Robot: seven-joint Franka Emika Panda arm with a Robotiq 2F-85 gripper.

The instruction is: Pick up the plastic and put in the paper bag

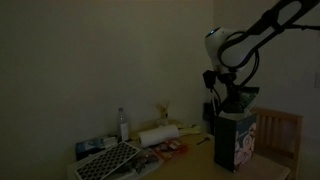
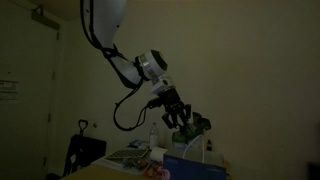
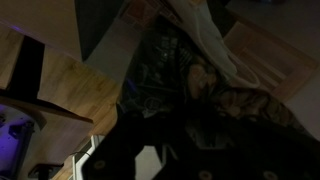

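The plastic is hanging over the paper bag's opening (image 1: 237,115) just below my gripper. My gripper should stay above next and open its fingers to let go of the plastic.
The scene is very dark. The paper bag (image 1: 238,142) stands upright on the table at the right, dark front with pink-and-white print; only its top edge (image 2: 196,165) shows from the opposite side. My gripper (image 1: 236,98) hangs just above the bag's open mouth, in both exterior views (image 2: 181,119). The crumpled shiny plastic (image 2: 197,125) sits at the fingertips with a green tint. In the wrist view the plastic (image 3: 205,82) is bunched in front of the dark fingers (image 3: 200,125), over the bag's dark inside. The fingers look shut on it.
A clear water bottle (image 1: 123,124), a white paper-towel roll (image 1: 157,136), a dark gridded tray (image 1: 108,160) and red packets (image 1: 172,150) lie on the table left of the bag. A wooden chair (image 1: 281,135) stands behind the bag.
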